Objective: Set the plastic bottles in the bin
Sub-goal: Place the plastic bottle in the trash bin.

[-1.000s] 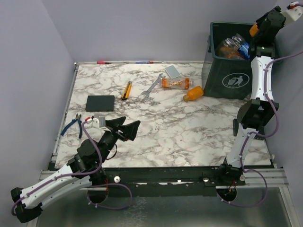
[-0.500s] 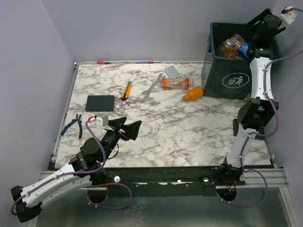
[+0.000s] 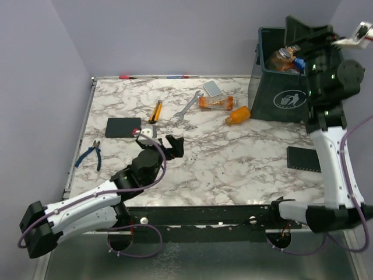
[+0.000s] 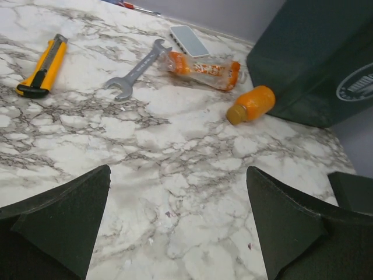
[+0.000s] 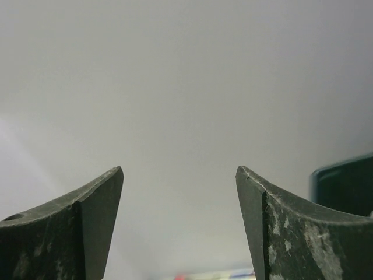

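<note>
That end of the bottle points toward my left gripper. My left gripper should move outward and to the right in the top view, then go down onto the small orange bottle's capped neck (image 3: pixel 229 121) (image 4: pixel 239 112).
Two plastic bottles lie on the marble table just left of the bin (image 3: pixel 280 100): a clear one with an orange label (image 3: pixel 215 103) and a small orange one (image 3: pixel 238 115). Several more bottles (image 3: pixel 285 58) sit inside the dark green bin. My right gripper (image 3: pixel 300 29) hangs above the bin's rim, open and holding nothing; its wrist view shows its open fingers (image 5: pixel 179 170) against the bare wall. My left gripper (image 3: pixel 166 146) is low over the near-left table, open and empty (image 4: pixel 178 175). It faces the labelled bottle (image 4: pixel 204 69), the orange bottle (image 4: pixel 252 105) and the bin (image 4: pixel 315 64), well short of them.
A silver wrench (image 3: pixel 187 105), a yellow utility knife (image 3: pixel 155 111) and a small grey box (image 3: pixel 212 88) lie near the bottles. A black pad (image 3: pixel 123 126) and blue pliers (image 3: pixel 90 154) are at the left. Another black pad (image 3: pixel 303 158) lies at the right.
My right gripper opened over the bin and the orange thing it held is gone from it; that arm rose and swung. My left arm reached forward and to the right.
</note>
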Robot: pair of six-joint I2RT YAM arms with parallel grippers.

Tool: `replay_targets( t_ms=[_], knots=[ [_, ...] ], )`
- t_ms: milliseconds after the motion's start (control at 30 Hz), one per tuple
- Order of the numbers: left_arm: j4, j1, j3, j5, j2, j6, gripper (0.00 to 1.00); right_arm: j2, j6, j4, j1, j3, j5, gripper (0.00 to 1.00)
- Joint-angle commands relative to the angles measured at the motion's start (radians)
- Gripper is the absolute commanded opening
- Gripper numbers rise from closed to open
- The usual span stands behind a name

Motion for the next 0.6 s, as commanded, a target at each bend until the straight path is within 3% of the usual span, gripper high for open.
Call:
replay_targets(
  t_ms=[0, 167, 367, 467, 567],
  knots=[
    [-0.003, 0.095, 0.174, 0.010, 0.257, -0.098, 0.99, -0.194, 0.028, 0.022, 0.126, -0.349, -0.198, 0.81],
    [0.050, 0.261, 0.327, 0.278, 0.562, -0.310, 0.99, -0.428, 0.062, 0.000, 0.186, -0.696, -0.287, 0.79],
    [0.138, 0.278, 0.533, 0.434, 0.896, -0.502, 0.99, -0.675, 0.043, -0.238, 0.191, -0.915, -0.300, 0.78],
    [0.178, 0.241, 0.642, 0.493, 1.034, -0.469, 0.99, -0.805, 0.054, -0.361, 0.192, -0.986, -0.255, 0.78],
    [0.182, 0.210, 0.756, 0.558, 1.150, -0.286, 0.99, -0.936, 0.076, -0.459, 0.191, -1.044, -0.239, 0.78]
  ],
)
